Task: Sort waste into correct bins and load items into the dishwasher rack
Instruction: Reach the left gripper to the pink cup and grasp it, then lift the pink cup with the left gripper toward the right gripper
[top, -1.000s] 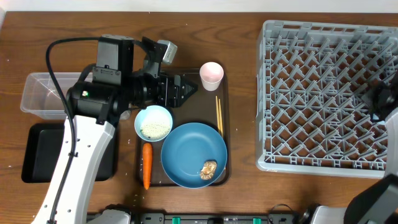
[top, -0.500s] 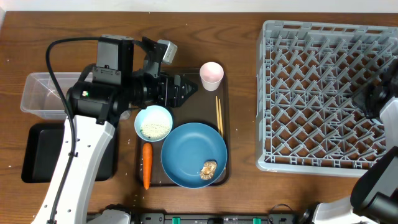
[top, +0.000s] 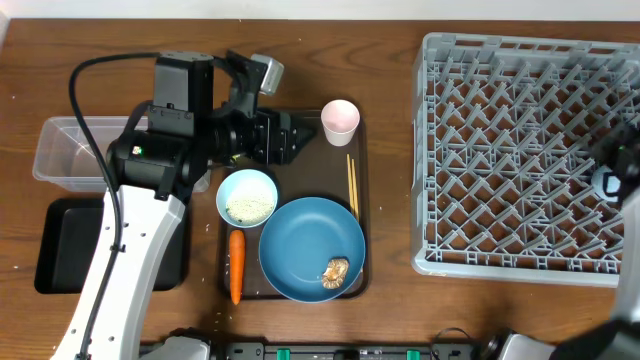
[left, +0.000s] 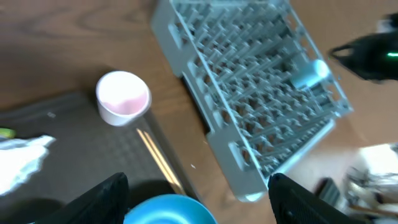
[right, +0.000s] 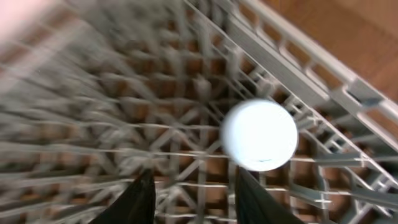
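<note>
The left gripper will go down next and reach outward onto the pale-pink cup's wide rim (top: 340, 116) (left: 124, 94) at the far corner of the brown tray, because the opening of the cup faces up.
My left gripper (top: 296, 134) hovers open over the back of the brown tray, beside the pale-pink cup (top: 340, 120). In its wrist view the wide jaws (left: 199, 208) frame the blue plate (left: 169, 211), with the chopsticks (left: 155, 160) and the white wrapper (left: 22, 160) beyond. A bowl of rice (top: 247, 197), a carrot (top: 236, 266) and a brown scrap (top: 335, 272) on the plate (top: 305, 240) lie nearer the front. Over the grey rack (top: 520, 150), my right gripper (right: 196, 200) is open and holds nothing. The light-blue cup (right: 260, 135) stands in the rack just past its tips.
The clear tub (top: 70, 150) and the black tray (top: 55, 250) sit at the far left, partly under my left arm. The brown serving tray (top: 372, 240) carries the dishes. My right arm (top: 622, 165) hangs over the rack's right edge.
My right arm has shifted along the rack's right side. The left gripper has drifted slightly toward the back of the table.
</note>
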